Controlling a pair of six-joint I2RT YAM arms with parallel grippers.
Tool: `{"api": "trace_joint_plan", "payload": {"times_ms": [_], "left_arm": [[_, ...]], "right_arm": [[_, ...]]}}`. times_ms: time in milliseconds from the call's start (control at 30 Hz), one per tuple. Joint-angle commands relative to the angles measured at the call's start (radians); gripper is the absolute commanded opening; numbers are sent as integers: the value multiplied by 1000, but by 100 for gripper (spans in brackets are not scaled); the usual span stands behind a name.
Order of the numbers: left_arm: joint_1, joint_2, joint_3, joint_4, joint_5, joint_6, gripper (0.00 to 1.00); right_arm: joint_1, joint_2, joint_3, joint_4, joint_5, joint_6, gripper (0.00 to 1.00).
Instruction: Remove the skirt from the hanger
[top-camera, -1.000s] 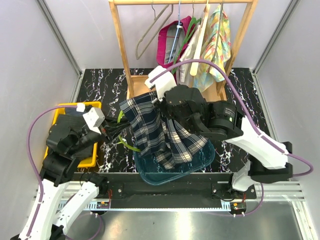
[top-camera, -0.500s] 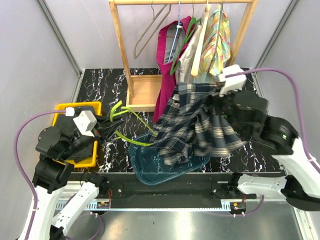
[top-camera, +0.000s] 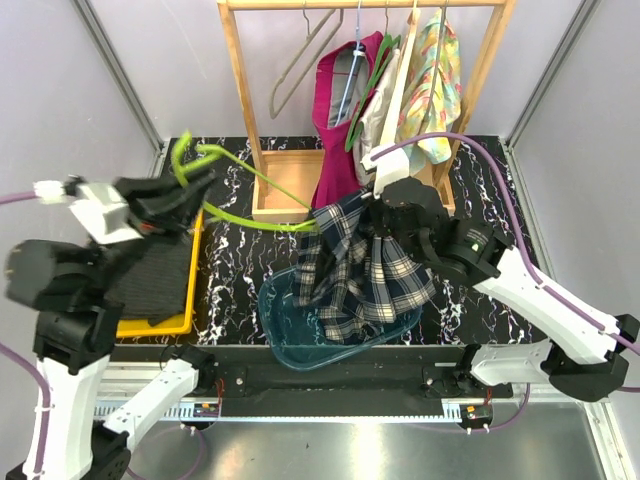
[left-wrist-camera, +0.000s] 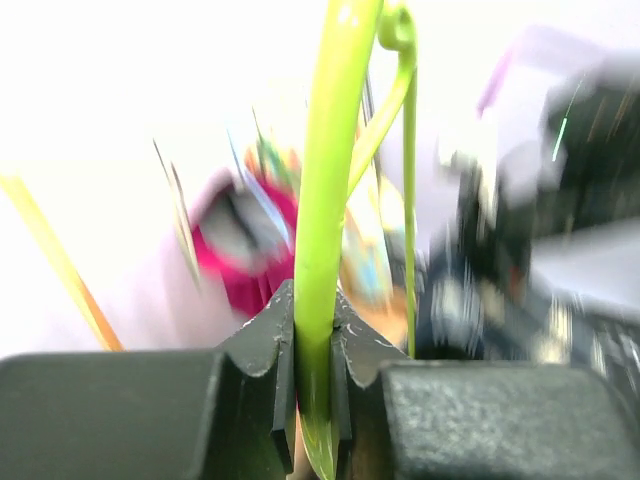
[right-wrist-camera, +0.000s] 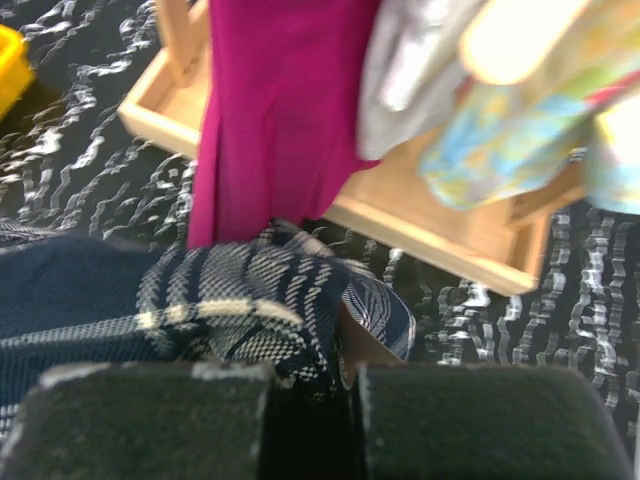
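My left gripper moves down next, tilting downward, over the bare marble between yellow bin and blue basket to release the hanger, since that part of the marble lies clear.
The skirt (top-camera: 365, 270) is dark blue plaid with white stripes. It hangs from my right gripper (top-camera: 378, 208) above the blue basket (top-camera: 290, 335), its lower part draped into it. In the right wrist view the jaws (right-wrist-camera: 310, 375) are shut on a fold of the plaid cloth (right-wrist-camera: 240, 300). The lime green hanger (top-camera: 235, 190) still runs into the skirt. My left gripper (top-camera: 165, 205) is shut on it and holds it raised at the left. In the left wrist view the green bar (left-wrist-camera: 325, 200) is pinched between the jaws (left-wrist-camera: 312, 350).
A wooden clothes rack (top-camera: 245, 110) stands at the back with a magenta garment (top-camera: 340, 130), floral clothes (top-camera: 435, 90) and bare hangers. A yellow bin (top-camera: 185, 325) with dark cloth sits at the left. The table is black marble (top-camera: 480, 165).
My left arm has lifted the green hanger up and back to the left. My right arm has swung the skirt from the right back to the centre, over the blue basket.
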Motion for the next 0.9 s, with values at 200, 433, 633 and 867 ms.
{"api": "trace_joint_plan", "payload": {"times_ms": [200, 433, 633, 867], "left_arm": [[1, 40, 273, -82, -299, 138, 0], [1, -143, -47, -370, -589, 314, 0], [1, -219, -301, -400, -735, 371, 0], [1, -147, -418, -389, -720, 377, 0]], "right_arm": [[-5, 8, -75, 110, -122, 73, 0], [-5, 72, -240, 159, -189, 138, 0], [-5, 89, -361, 166, -301, 256, 0], [-6, 187, -441, 96, -513, 343, 1]]}}
